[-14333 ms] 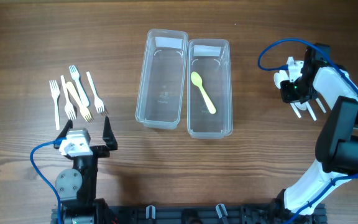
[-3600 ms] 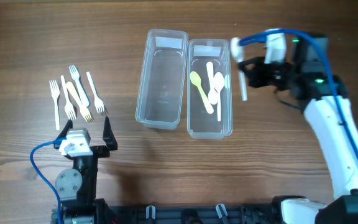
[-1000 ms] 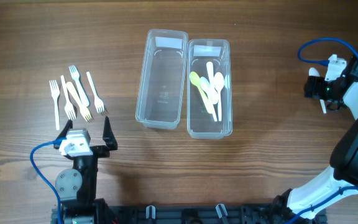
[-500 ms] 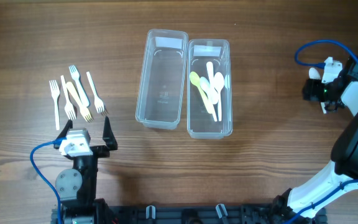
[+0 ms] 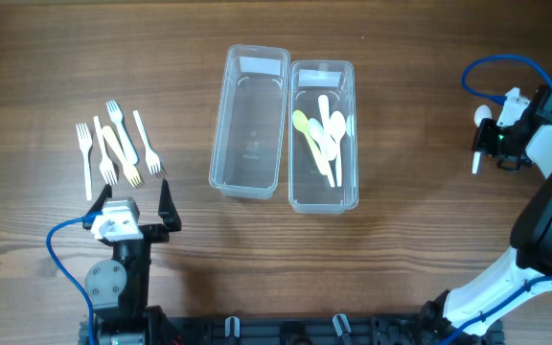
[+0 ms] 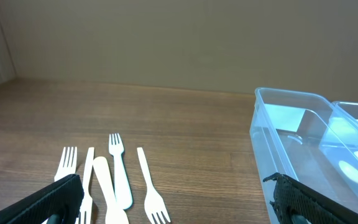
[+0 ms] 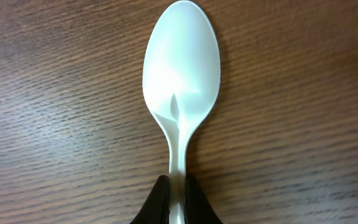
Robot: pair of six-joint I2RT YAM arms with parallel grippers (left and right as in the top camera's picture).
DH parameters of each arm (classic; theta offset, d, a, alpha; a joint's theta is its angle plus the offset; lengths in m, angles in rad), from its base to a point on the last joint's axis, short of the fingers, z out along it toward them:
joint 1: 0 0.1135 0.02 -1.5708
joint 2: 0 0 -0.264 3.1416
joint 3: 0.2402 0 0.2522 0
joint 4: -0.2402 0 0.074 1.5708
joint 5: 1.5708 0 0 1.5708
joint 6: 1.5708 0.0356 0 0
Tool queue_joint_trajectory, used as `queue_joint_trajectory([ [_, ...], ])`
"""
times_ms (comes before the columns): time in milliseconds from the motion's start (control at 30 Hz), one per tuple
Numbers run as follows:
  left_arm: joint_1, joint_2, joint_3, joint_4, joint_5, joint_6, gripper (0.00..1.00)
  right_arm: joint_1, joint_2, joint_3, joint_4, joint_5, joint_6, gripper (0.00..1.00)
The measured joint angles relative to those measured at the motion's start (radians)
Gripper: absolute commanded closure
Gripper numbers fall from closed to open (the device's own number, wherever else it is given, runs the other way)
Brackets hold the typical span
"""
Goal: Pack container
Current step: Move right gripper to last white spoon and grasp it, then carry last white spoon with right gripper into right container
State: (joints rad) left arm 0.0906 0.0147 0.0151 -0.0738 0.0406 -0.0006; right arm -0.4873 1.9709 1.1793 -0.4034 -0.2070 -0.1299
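My right gripper should next lift the white spoon and carry it over the container with the yellow spoon. Then it should open, since white spoons lie there.
Two clear plastic containers stand side by side at the table's middle. The left container [image 5: 249, 125] is empty. The right container [image 5: 323, 187] holds a yellow spoon and several white spoons [image 5: 332, 134]. Several forks [image 5: 115, 144] lie in a loose row at the left, also in the left wrist view [image 6: 114, 186]. My right gripper [image 5: 492, 141] at the far right is shut on the handle of a white spoon [image 7: 180, 81], bowl up, just above the wood. My left gripper [image 5: 130, 206] is open and empty below the forks.
The left arm's base and blue cable [image 5: 65, 251] sit at the bottom left. The right arm [image 5: 544, 230] runs down the right edge with its blue cable [image 5: 492, 72] looped above the gripper.
The right gripper has closed on a white spoon at the far right and shifted sideways. The left arm has not moved.
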Motion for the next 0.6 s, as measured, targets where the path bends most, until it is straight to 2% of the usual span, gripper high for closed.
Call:
queue_joint_trajectory([
  [233,0.000,0.000,0.000,0.000,0.000,0.000,0.00,0.006,0.000,0.002,-0.060,-0.124,0.100,0.96],
  [600,0.000,0.000,0.000,0.000,0.000,0.000,0.00,0.014,-0.002,0.002,-0.094,-0.411,0.117,0.96],
])
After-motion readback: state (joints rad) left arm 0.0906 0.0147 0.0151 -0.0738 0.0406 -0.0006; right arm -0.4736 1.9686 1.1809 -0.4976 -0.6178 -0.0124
